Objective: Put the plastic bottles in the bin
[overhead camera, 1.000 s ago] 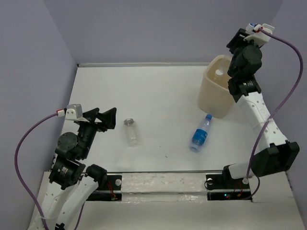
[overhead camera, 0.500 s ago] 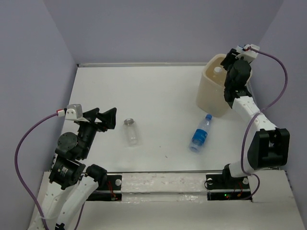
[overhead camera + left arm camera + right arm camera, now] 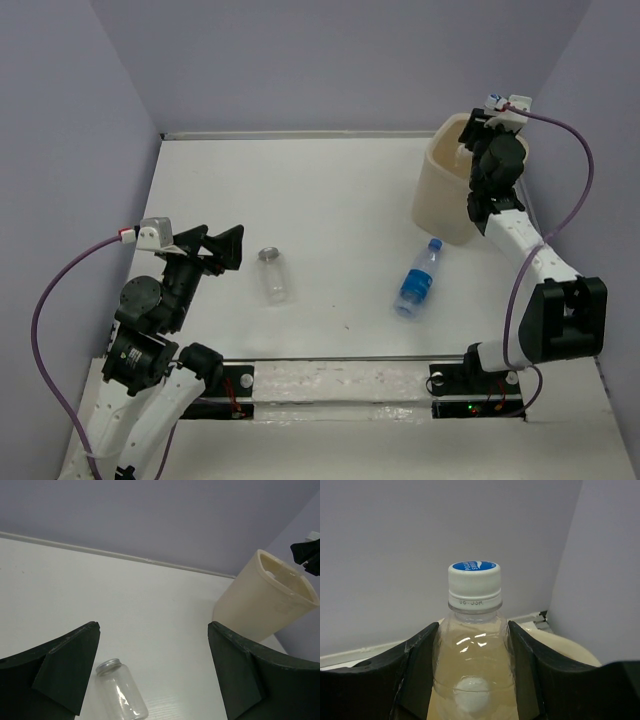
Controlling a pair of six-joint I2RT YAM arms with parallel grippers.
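Next, my right gripper moves down toward the bin's opening (image 3: 462,148) below it and releases the clear bottle there, since the clear bottle's cap still stands above the bin's rim.
A clear plastic bottle (image 3: 473,645) with a white, blue-topped cap stands upright between my right gripper's (image 3: 472,630) fingers, which are shut on its shoulder. That gripper (image 3: 478,150) hangs over the right side of the cream bin (image 3: 440,200), whose rim (image 3: 570,647) shows behind the bottle. A blue-labelled bottle (image 3: 417,280) lies on the table in front of the bin. An unlabelled clear bottle (image 3: 274,275) with a grey cap lies at centre left. My left gripper (image 3: 225,245) is open just left of it, with that bottle (image 3: 121,690) low between its fingers (image 3: 75,660).
White table enclosed by lilac walls at the left, back and right. The bin (image 3: 255,605) stands in the far right corner, near the right wall. A white cap shows inside the bin through the held bottle. The arm bases stand along the near edge.
My right arm has come down and drawn in over the bin's right side with the bottle in its grip. The left arm and both lying bottles have stayed put.
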